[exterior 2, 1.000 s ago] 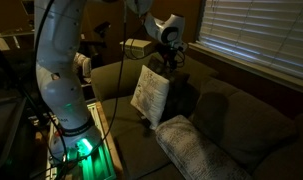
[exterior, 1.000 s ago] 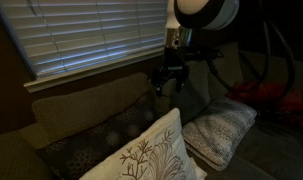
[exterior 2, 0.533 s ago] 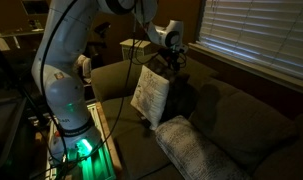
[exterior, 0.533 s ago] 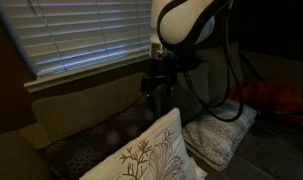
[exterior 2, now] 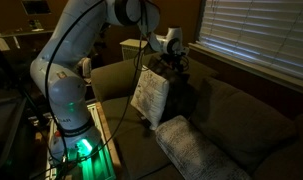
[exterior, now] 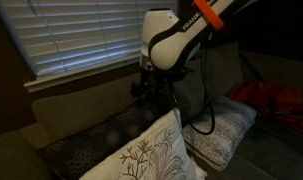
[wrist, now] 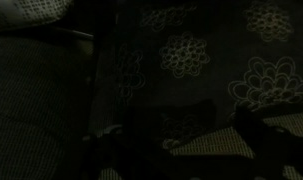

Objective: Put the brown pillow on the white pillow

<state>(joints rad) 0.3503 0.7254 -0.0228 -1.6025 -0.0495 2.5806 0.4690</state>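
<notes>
The brown pillow's top edge (exterior: 137,110) (wrist: 189,141) stands clear of the cream pillow. I should next lower my gripper along the couch back until its open fingers are on both sides of that edge of the brown pillow.
The brown pillow (exterior: 96,135) leans against the couch back, partly hidden behind the cream embroidered pillow. It also shows in an exterior view (exterior 2: 187,95), and its pale round blotches fill the wrist view (wrist: 191,50). The white pillow (exterior: 223,130) lies on the seat further along the couch, and nearest the camera in an exterior view (exterior 2: 196,150). My gripper (exterior: 151,92) hangs just above the brown pillow's top edge, seen in both exterior views (exterior 2: 174,66). In the dark wrist view (wrist: 186,140) its fingers look spread apart and empty.
A cream pillow with embroidered brown branches (exterior: 146,155) stands upright in front of the brown pillow (exterior 2: 149,95). Olive couch back cushions (exterior: 81,100) sit under a window with blinds (exterior: 81,35). Red cloth (exterior: 276,100) lies beyond the white pillow.
The arm has swung along the couch back from above the white pillow's side toward the brown pillow and come a little lower. The pillows have not moved.
</notes>
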